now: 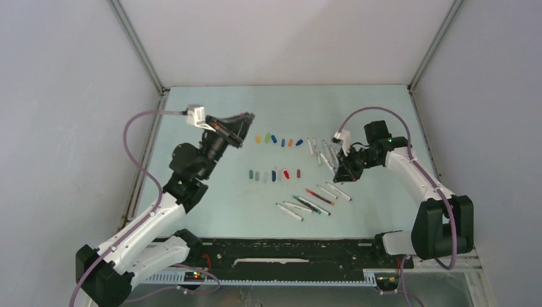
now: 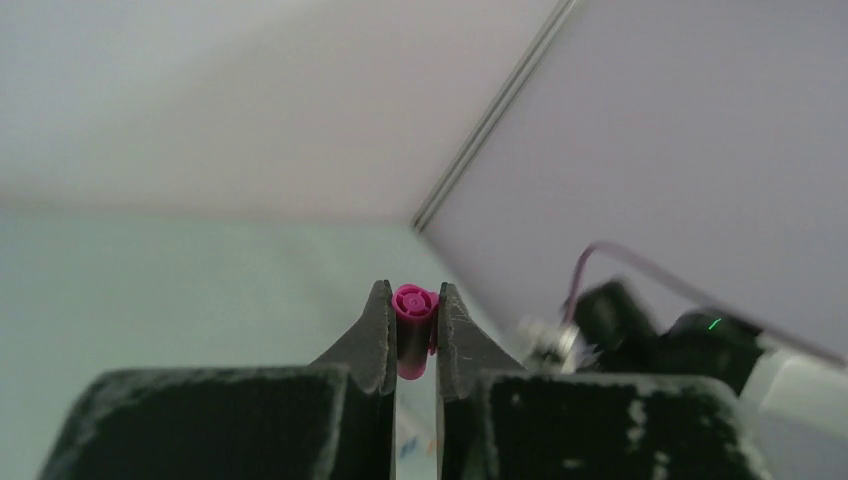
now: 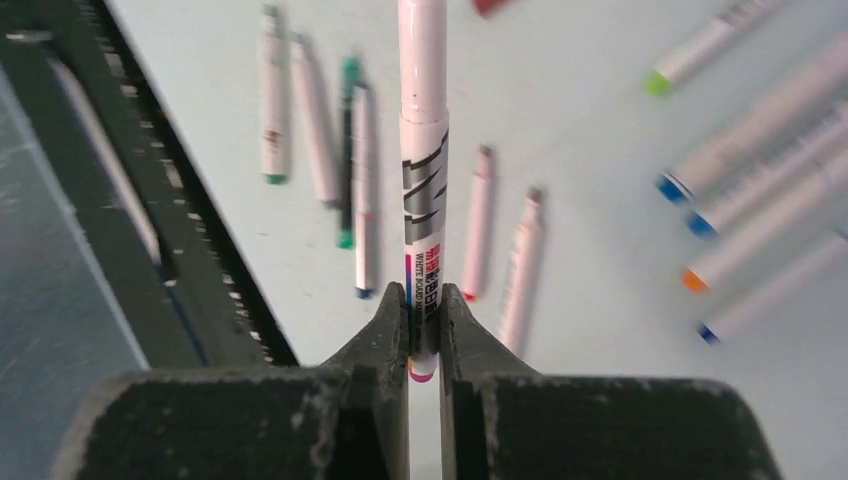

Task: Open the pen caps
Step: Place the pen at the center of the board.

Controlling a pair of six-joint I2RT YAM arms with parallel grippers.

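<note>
Bare tabletop beside the uncapped pens is below my right gripper and to its right in the top view, so I should lower and release the pen there.
My left gripper [image 2: 412, 320] is shut on a magenta pen cap [image 2: 415, 335] and holds it raised above the table's left part [image 1: 246, 125]. My right gripper [image 3: 424, 310] is shut on the rear end of a white pen barrel [image 3: 423, 170] with a magenta end; in the top view it sits at the right [image 1: 345, 167]. Two rows of loose pen caps lie mid-table: an upper row [image 1: 278, 140] and a lower row [image 1: 273, 174]. Uncapped white barrels [image 1: 319, 150] lie below them [image 1: 310, 203] and near the right gripper.
The right wrist view shows barrels with coloured tips left [image 3: 345, 150] and right [image 3: 760, 200] of the held pen, and the black front rail [image 3: 170, 200]. White enclosure walls [image 1: 77, 96] surround the table. The rail also shows in the top view [image 1: 287, 249].
</note>
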